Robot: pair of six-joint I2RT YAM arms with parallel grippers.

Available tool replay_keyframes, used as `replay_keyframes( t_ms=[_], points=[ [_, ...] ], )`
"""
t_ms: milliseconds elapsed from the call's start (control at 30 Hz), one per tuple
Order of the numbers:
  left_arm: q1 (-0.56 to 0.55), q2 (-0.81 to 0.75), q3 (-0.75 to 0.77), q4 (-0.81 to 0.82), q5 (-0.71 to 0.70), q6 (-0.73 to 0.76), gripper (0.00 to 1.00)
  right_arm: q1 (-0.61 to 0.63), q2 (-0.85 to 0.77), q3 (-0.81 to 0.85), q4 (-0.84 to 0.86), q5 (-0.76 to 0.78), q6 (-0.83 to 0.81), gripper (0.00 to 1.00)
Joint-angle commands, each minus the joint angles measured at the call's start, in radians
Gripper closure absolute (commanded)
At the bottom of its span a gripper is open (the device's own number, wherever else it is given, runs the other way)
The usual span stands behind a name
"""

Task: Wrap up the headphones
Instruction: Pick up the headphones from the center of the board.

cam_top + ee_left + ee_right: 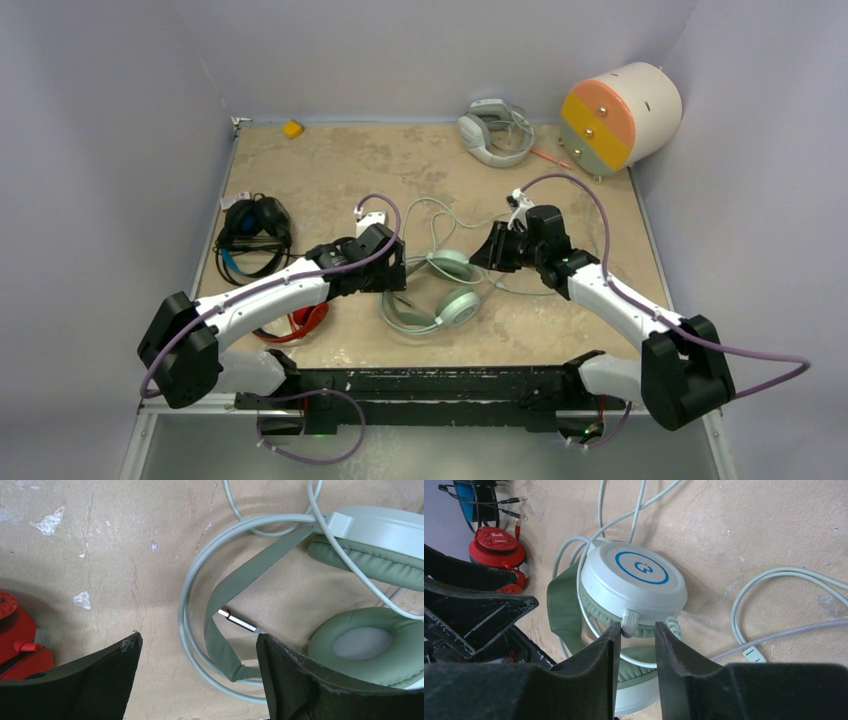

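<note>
The headband's curved middle [385,306] [192,647] lies below the left gripper, so the robot should next lower the gripper's open fingers, already on either side of the headband's curve, around it and close them.
The pale mint-green and white headset [447,290] lies mid-table with its cable [440,215] loose in loops behind it. My left gripper [396,272] is open wide just left of it; in the left wrist view the gripper [197,642] straddles the headband [235,587] and the cable's metal plug [239,620]. My right gripper [492,250] is at the headset's right. In the right wrist view it [636,628] is narrowly open, and the cable's strain relief [630,621] on the white ear cup [636,580] sits at its tips. The black-and-blue headset [255,235] and the red-and-black one [303,322] lie at the left.
A grey-white headset [495,132] with bundled cable lies at the back. An orange-and-yellow cylinder [620,112] stands at the back right corner. A small yellow object [292,128] sits at the back left. Grey walls close in the table.
</note>
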Motion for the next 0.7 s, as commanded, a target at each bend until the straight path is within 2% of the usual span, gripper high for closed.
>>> replay_keyframes(
  t_ms=[0, 367, 500, 667],
  points=[
    [0.002, -0.023, -0.015, 0.031, -0.027, -0.029, 0.18, -0.005, 0.031, 0.044, 0.024, -0.024, -0.011, 0.69],
    [0.001, 0.025, 0.025, -0.024, -0.001, -0.039, 0.2, -0.086, 0.067, -0.035, 0.156, -0.18, 0.065, 0.92],
    [0.002, 0.034, 0.051, -0.034, 0.044, -0.041, 0.2, -0.11, 0.077, -0.06, 0.191, -0.226, 0.077, 0.96],
    [0.001, 0.071, 0.071, -0.044, 0.075, -0.052, 0.2, -0.129, 0.074, -0.085, 0.219, -0.25, 0.088, 0.97]
  ],
)
